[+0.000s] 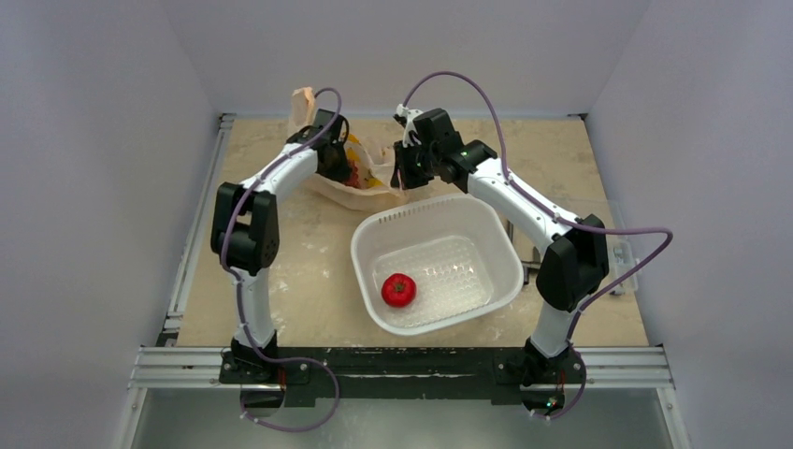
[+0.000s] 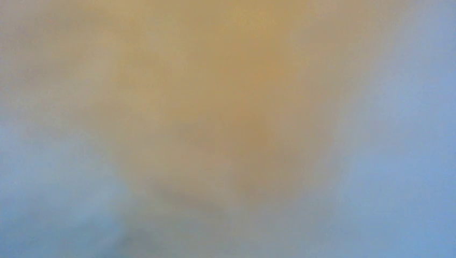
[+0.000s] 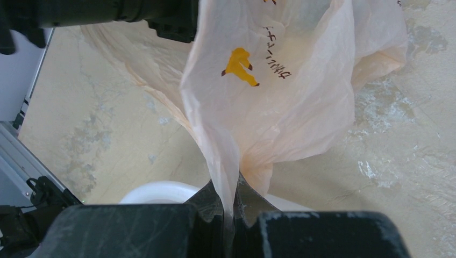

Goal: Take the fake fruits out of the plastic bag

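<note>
The left gripper rises from the bag (image 1: pixel 367 183) next. It then moves back and down to release onto the basin's empty bottom beyond the tomato-like fruit.
The peach-beige plastic bag (image 1: pixel 367 183) lies at the back of the table, its mouth held up. My right gripper (image 3: pixel 228 200) is shut on a fold of the bag (image 3: pixel 269 102) at its right edge. My left gripper (image 1: pixel 335 157) reaches down inside the bag; its jaws are hidden by the plastic, and the left wrist view is a blur of beige. Red and yellow fruits (image 1: pixel 355 174) show faintly inside the bag beside it. A red tomato-like fruit (image 1: pixel 398 289) sits in the white basin (image 1: pixel 505 245).
The white perforated basin stands just in front of the bag, its rim (image 3: pixel 156 191) right under my right gripper. A clear flat object (image 1: pixel 625 264) lies at the table's right edge. Metal rails run along the left (image 1: pixel 192 243) and near edges.
</note>
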